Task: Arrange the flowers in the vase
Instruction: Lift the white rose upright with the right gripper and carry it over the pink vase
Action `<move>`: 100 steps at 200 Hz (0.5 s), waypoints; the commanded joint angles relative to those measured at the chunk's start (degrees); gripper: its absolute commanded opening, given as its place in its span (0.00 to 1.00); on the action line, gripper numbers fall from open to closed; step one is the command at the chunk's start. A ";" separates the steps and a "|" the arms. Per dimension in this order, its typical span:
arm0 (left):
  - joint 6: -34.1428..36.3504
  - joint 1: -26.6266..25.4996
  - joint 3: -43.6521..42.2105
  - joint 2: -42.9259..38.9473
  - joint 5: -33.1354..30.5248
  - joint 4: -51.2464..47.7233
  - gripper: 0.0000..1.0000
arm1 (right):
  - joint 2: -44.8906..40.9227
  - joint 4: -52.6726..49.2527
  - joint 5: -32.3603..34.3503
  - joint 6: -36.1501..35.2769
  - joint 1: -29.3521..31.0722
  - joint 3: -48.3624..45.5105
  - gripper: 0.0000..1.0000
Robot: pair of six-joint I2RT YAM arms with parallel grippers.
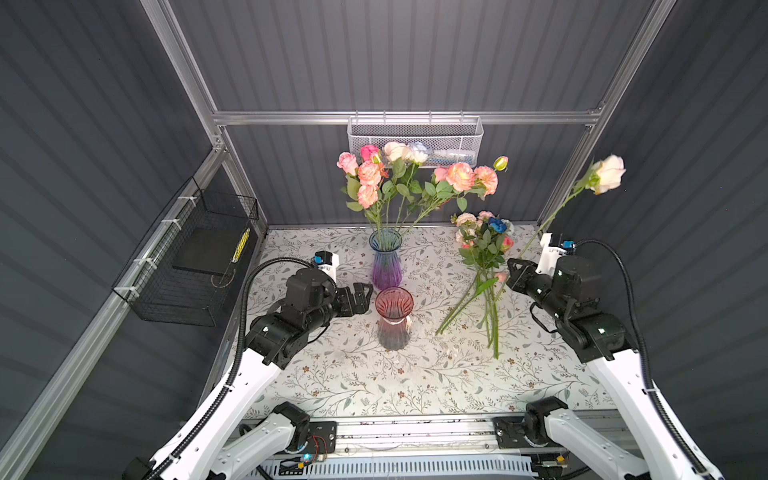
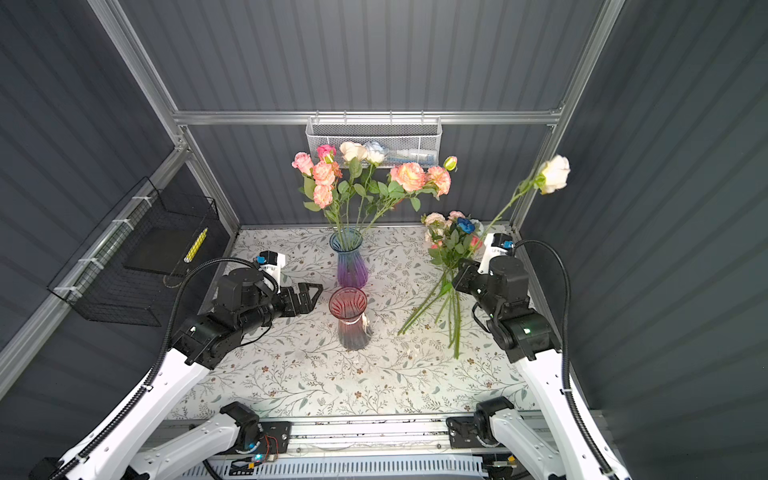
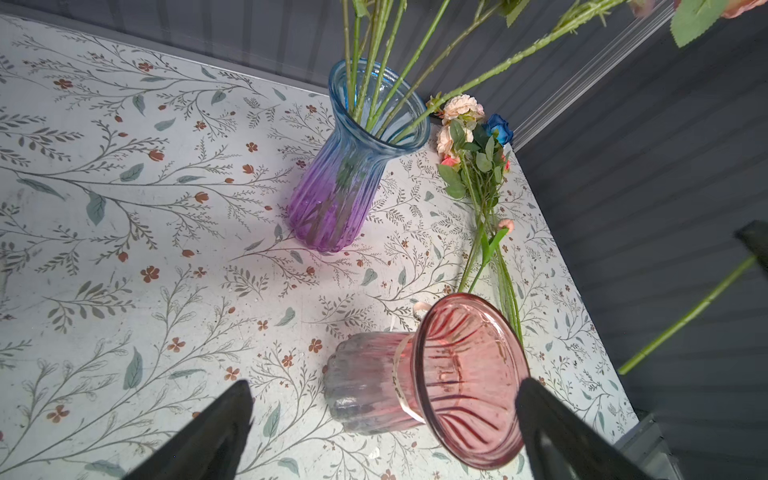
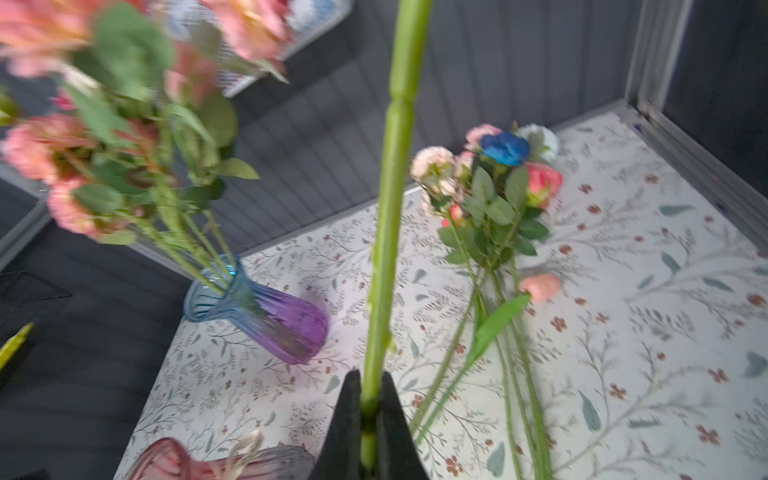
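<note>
My right gripper lifts the flower's stem across over the red vase's empty opening (image 1: 394, 301) (image 4: 156, 464) next, lowers it in and releases, as that opening lies past the flower pile.
A blue-to-purple glass vase (image 1: 386, 262) (image 3: 353, 174) stands at the back middle of the table and holds several pink, peach and cream flowers (image 1: 399, 178). In front of it stands a red glass vase (image 1: 394, 316) (image 3: 469, 374) with nothing in it. More flowers (image 1: 484, 253) (image 4: 498, 199), one of them deep blue, lie in a pile on the right. My right gripper (image 1: 514, 266) (image 4: 369, 380) is shut on the green stem (image 4: 395, 187) of a cream rose (image 1: 609, 174), which rises up to the right. My left gripper (image 1: 368, 297) (image 3: 384, 388) is open just left of the red vase.
A white mesh basket (image 1: 415, 139) hangs on the back wall behind the blooms. A black wire basket (image 1: 195, 262) hangs on the left wall. The floral table top (image 1: 374, 374) is closed in by dark walls and aluminium posts on three sides.
</note>
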 commanded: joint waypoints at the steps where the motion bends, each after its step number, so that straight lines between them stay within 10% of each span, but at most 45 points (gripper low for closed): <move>1: 1.86 -0.18 2.49 -1.29 -1.46 -1.41 1.00 | 0.35 2.57 3.33 -7.55 9.31 6.80 0.00; 53: 2.32 -0.15 3.26 -3.17 -2.18 -2.46 1.00 | 11.08 9.07 8.39 -18.20 29.75 20.15 0.00; 100: 2.14 -0.17 2.85 -4.15 -2.14 -3.31 1.00 | 23.29 20.85 5.25 -22.22 35.98 23.34 0.00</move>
